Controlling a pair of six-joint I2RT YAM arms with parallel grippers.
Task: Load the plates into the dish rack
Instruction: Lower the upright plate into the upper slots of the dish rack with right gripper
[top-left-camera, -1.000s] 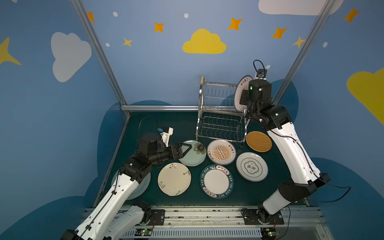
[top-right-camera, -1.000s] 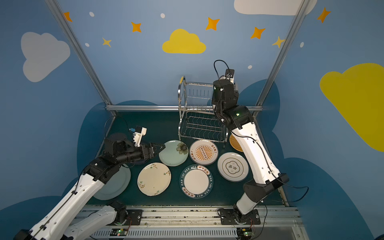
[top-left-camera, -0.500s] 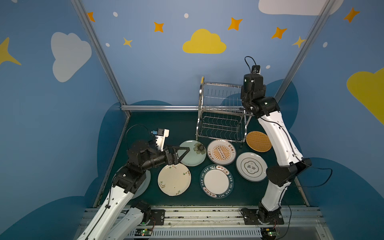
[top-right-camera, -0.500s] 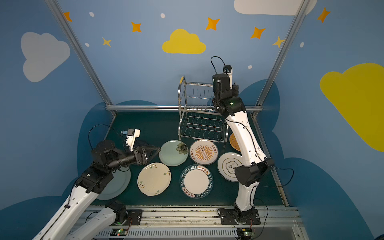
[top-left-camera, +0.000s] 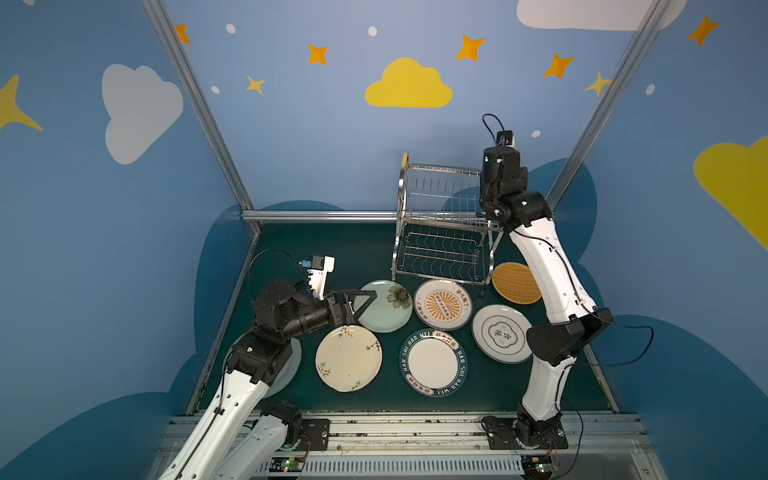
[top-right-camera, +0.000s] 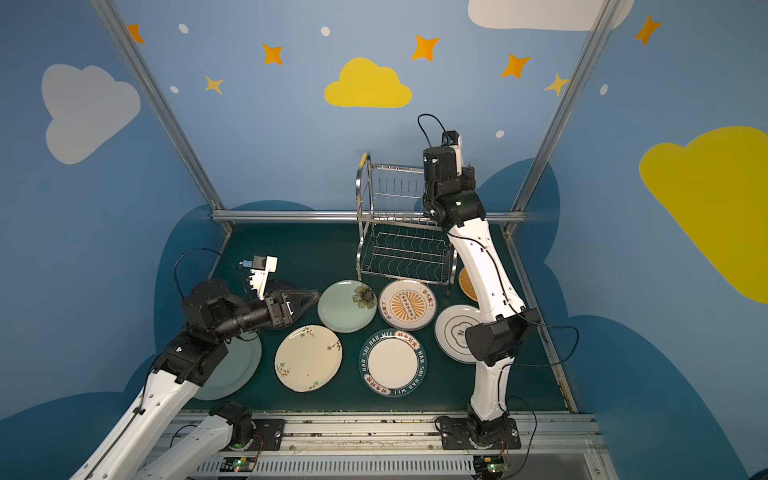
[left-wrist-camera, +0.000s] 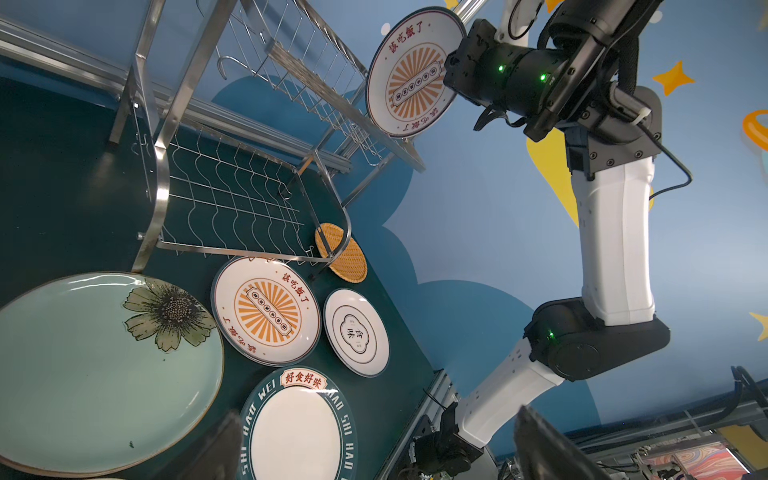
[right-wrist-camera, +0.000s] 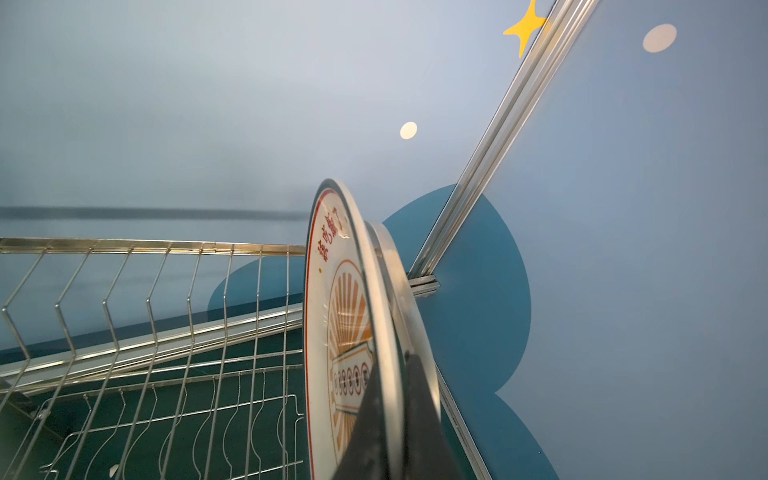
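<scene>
The sunburst plate already hangs on edge beside the rack's end frame, so next my right gripper should bring it down into the end wires of the rack's upper shelf and release the plate's rim.
The steel dish rack (top-left-camera: 440, 232) (top-right-camera: 401, 237) stands at the back of the mat with both tiers bare. My right gripper (right-wrist-camera: 392, 374) is shut on the rim of an orange sunburst plate (right-wrist-camera: 332, 311) (left-wrist-camera: 409, 72). It holds the plate on edge above the right end of the rack's upper tier (right-wrist-camera: 145, 291). In both top views the wrist hides that plate. My left gripper (top-left-camera: 361, 306) (top-right-camera: 307, 303) is open and empty, high above the left rim of the pale green flower plate (top-left-camera: 386, 311) (left-wrist-camera: 104, 365).
Flat on the mat lie a second sunburst plate (top-left-camera: 442, 304), an orange woven plate (top-left-camera: 515, 282), a white emblem plate (top-left-camera: 500, 332), a teal lettered plate (top-left-camera: 434, 361) and a cream blossom plate (top-left-camera: 348, 358). A pale plate (top-left-camera: 293, 365) lies under my left arm.
The right wrist rose and turned, so the held sunburst plate went from facing the top views to edge-on behind the wrist. The left arm drew back a little; its gripper stayed open.
</scene>
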